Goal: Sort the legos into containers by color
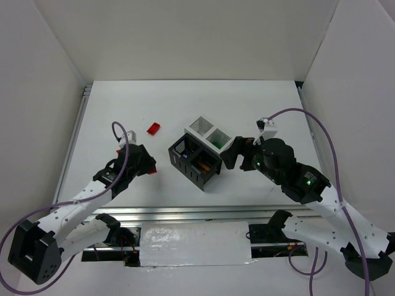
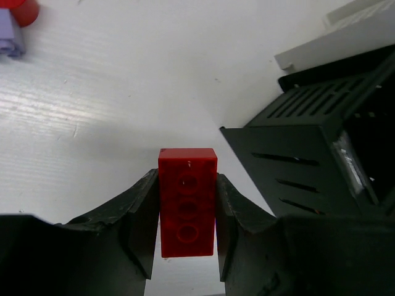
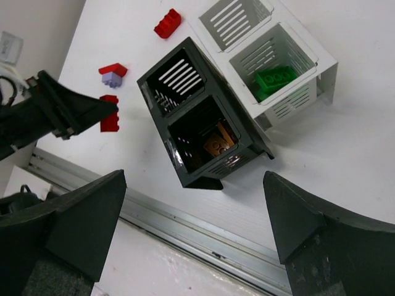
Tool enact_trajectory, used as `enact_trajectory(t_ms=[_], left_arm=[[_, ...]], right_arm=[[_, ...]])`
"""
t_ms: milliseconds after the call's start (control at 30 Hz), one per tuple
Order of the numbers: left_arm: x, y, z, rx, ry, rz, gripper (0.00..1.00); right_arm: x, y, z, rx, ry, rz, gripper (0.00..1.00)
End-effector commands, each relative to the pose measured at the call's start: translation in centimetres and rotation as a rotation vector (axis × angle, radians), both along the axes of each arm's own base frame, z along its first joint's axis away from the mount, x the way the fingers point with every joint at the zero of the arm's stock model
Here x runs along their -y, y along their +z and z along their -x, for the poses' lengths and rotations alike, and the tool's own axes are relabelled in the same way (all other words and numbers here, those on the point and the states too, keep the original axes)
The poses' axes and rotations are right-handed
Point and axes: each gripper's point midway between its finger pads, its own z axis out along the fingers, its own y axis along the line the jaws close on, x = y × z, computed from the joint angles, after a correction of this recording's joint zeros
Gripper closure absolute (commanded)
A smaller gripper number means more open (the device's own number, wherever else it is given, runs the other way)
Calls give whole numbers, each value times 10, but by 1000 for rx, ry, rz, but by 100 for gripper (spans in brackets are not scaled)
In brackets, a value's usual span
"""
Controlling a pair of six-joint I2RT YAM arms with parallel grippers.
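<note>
The white container beside the green lego's one stands empty, so my left gripper next raises the red lego and carries it outward over its opening (image 1: 201, 126).
My left gripper (image 1: 147, 166) is shut on a red lego (image 2: 187, 202), held low over the table just left of the containers; the brick also shows in the right wrist view (image 3: 109, 121). The four containers stand in a 2x2 cluster: a black one (image 1: 183, 151), a black one (image 3: 203, 132) holding an orange-brown lego (image 3: 216, 143), a white one (image 3: 234, 21) that looks empty, and a white one (image 3: 302, 46) holding a green lego (image 3: 276, 80). My right gripper (image 1: 231, 154) is open and empty, above the cluster's right side.
Another red lego (image 1: 153, 128) lies on the table behind and left of the containers. A light purple lego (image 3: 111, 79) with a red piece on it lies near my left arm. The table's metal front rail (image 3: 185, 225) runs close by.
</note>
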Motion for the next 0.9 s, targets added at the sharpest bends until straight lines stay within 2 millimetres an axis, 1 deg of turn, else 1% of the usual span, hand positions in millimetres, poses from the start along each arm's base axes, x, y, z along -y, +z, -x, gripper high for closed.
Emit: enact_trajectory(t_ms=[0, 33, 67, 133, 167, 200, 233, 267, 300, 333, 367, 400, 433, 467, 500, 533, 567, 600, 633, 667, 700, 733, 767, 800, 833, 867], left_arm=[[20, 52, -14, 145, -108, 50, 100], [23, 60, -16, 168, -135, 49, 100], [29, 79, -23, 221, -154, 71, 100], [42, 99, -27, 270, -228, 87, 100], [51, 114, -33, 298, -257, 98, 100], [60, 120, -40, 314, -292, 114, 100], [64, 134, -41, 346, -308, 130, 100], [73, 147, -52, 378, -328, 142, 100], [86, 161, -57, 422, -376, 172, 100], [95, 153, -67, 408, -406, 161, 100], [105, 174, -77, 456, -433, 174, 100], [114, 183, -86, 486, -455, 185, 100], [127, 168, -100, 456, -488, 171, 100], [137, 189, -109, 505, -509, 177, 100], [144, 190, -119, 518, -525, 170, 100], [156, 172, -133, 496, -546, 143, 100], [164, 188, -144, 533, -554, 145, 99], [170, 187, -153, 538, -563, 141, 98], [182, 182, -167, 539, -583, 141, 96], [189, 180, -173, 546, -594, 140, 95], [194, 174, -180, 536, -597, 131, 94], [202, 153, -189, 501, -602, 119, 94], [208, 158, -194, 513, -607, 117, 94], [210, 154, -199, 507, -598, 106, 94], [215, 145, -202, 494, -596, 99, 91], [215, 141, -205, 490, -586, 93, 87]], right_arm=[[-4, 15, -18, 28, -85, -75, 0], [-5, 18, -21, 29, -96, -81, 0], [-5, 22, -23, 32, -103, -85, 0], [-5, 25, -26, 30, -122, -91, 0], [-3, 26, -27, 29, -140, -97, 0], [-2, 31, -27, 35, -149, -117, 0], [-1, 33, -27, 38, -151, -120, 0], [1, 36, -27, 45, -159, -127, 0], [3, 38, -26, 49, -164, -133, 0], [6, 43, -24, 54, -174, -145, 0], [9, 45, -23, 58, -184, -151, 0], [12, 46, -23, 63, -195, -152, 0], [16, 52, -20, 78, -199, -167, 0], [18, 54, -19, 84, -199, -174, 0], [21, 58, -15, 91, -197, -184, 0], [24, 59, -13, 96, -197, -184, 0], [25, 60, -12, 97, -193, -183, 0], [30, 62, -9, 103, -198, -185, 0], [32, 62, -7, 106, -195, -182, 0], [34, 62, -5, 108, -192, -180, 0], [37, 64, -1, 117, -187, -189, 0], [37, 60, 0, 120, -182, -179, 0], [39, 59, 1, 120, -178, -176, 0], [41, 59, 3, 125, -179, -178, 0], [43, 57, 5, 127, -177, -170, 0], [44, 56, 6, 125, -174, -165, 0]])
